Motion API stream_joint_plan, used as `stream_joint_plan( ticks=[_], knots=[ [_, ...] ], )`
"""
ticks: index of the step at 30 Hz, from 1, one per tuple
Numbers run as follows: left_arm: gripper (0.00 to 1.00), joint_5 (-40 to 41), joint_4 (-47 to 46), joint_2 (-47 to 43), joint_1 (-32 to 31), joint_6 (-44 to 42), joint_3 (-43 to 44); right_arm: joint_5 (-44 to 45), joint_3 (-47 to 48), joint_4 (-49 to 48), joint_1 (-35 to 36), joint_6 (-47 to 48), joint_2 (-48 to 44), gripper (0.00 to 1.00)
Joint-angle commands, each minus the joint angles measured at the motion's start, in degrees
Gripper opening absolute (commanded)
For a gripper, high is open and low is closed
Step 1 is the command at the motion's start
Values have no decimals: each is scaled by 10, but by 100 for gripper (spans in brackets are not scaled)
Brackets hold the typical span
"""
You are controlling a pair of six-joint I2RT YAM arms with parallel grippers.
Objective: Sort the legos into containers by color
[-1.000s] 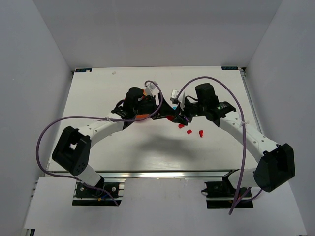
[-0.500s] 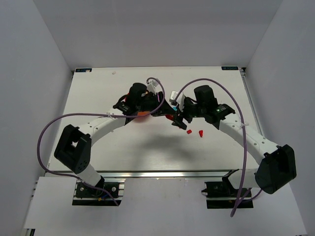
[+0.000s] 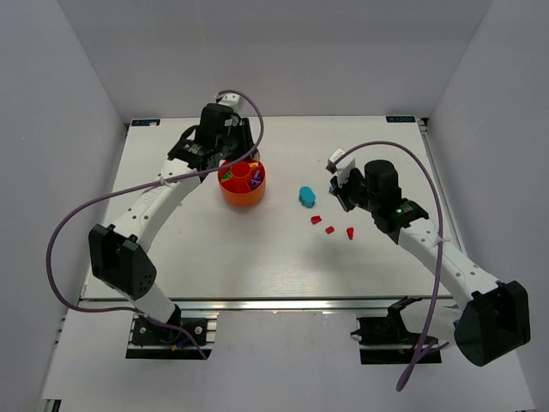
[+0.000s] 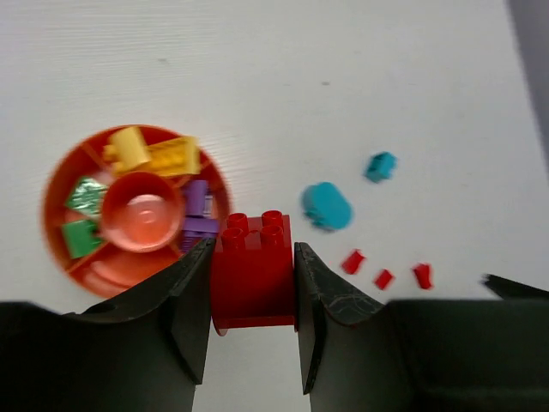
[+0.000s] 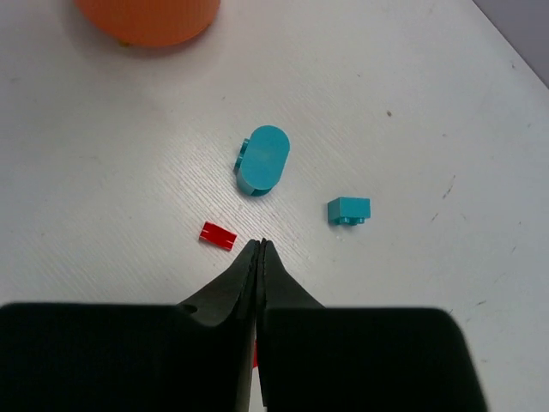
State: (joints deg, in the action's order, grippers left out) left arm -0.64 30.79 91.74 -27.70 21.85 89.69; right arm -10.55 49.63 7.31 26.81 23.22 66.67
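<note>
I need to move my left gripper down toward the tub's round middle cup (image 4: 142, 211) next and release the red brick (image 4: 254, 279) there, because the outer sections of the tub hold yellow, green and purple.
The orange tub (image 3: 233, 197) stands left of centre, its compartments holding yellow (image 4: 150, 153), green (image 4: 83, 194) and purple (image 4: 199, 210) legos. My left gripper (image 4: 253, 247) hangs high over the tub's (image 4: 116, 273) right edge, shut on a red brick (image 4: 254, 279); from the top it (image 3: 232, 154) sits at the tub's back rim. My right gripper (image 5: 262, 245) is shut and empty above loose red pieces (image 5: 218, 235). A round teal piece (image 5: 262, 160) and a small teal brick (image 5: 348, 209) lie just beyond it. Three red pieces (image 3: 329, 229) lie between the tub and the right gripper (image 3: 340, 196).
The tub (image 5: 146, 17) is at the top left of the right wrist view. The round teal piece (image 3: 306, 196) lies on the white table (image 3: 257, 266) right of the tub. Grey walls enclose the table on three sides.
Both grippers met beside the tub a second ago. The left arm has risen and swung back over the tub with the red brick. The right arm has pulled away to the right and shut.
</note>
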Motion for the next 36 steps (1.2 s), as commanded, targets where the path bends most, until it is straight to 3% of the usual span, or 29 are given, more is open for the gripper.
stream_joint_plan(
  ticks=[1,5,22,25,26,28,29,32,36],
  knots=[
    [0,88,55,18,16,-44,22,-10,8,-35,-20,-46,-16,0],
    [0,121,67,44,34,-54,45,-30,12,-18,-39,-43,-14,0],
    [0,108,90,143,45,-82,99,-62,4,-17,-77,-45,-29,0],
    [29,105,92,150,45,-84,104,-70,5,-16,-83,-45,-28,0],
    [44,105,93,153,45,-84,106,-72,5,-14,-83,-45,-28,1],
    [56,106,96,157,45,-86,109,-78,6,-13,-84,-45,-27,13],
    [58,106,96,159,45,-87,115,-81,6,-12,-87,-45,-25,22],
    [66,104,103,164,50,-90,130,-88,7,-10,-91,-45,-24,37],
    [69,104,117,165,50,-95,152,-95,10,-8,-97,-46,-23,44]
  ],
)
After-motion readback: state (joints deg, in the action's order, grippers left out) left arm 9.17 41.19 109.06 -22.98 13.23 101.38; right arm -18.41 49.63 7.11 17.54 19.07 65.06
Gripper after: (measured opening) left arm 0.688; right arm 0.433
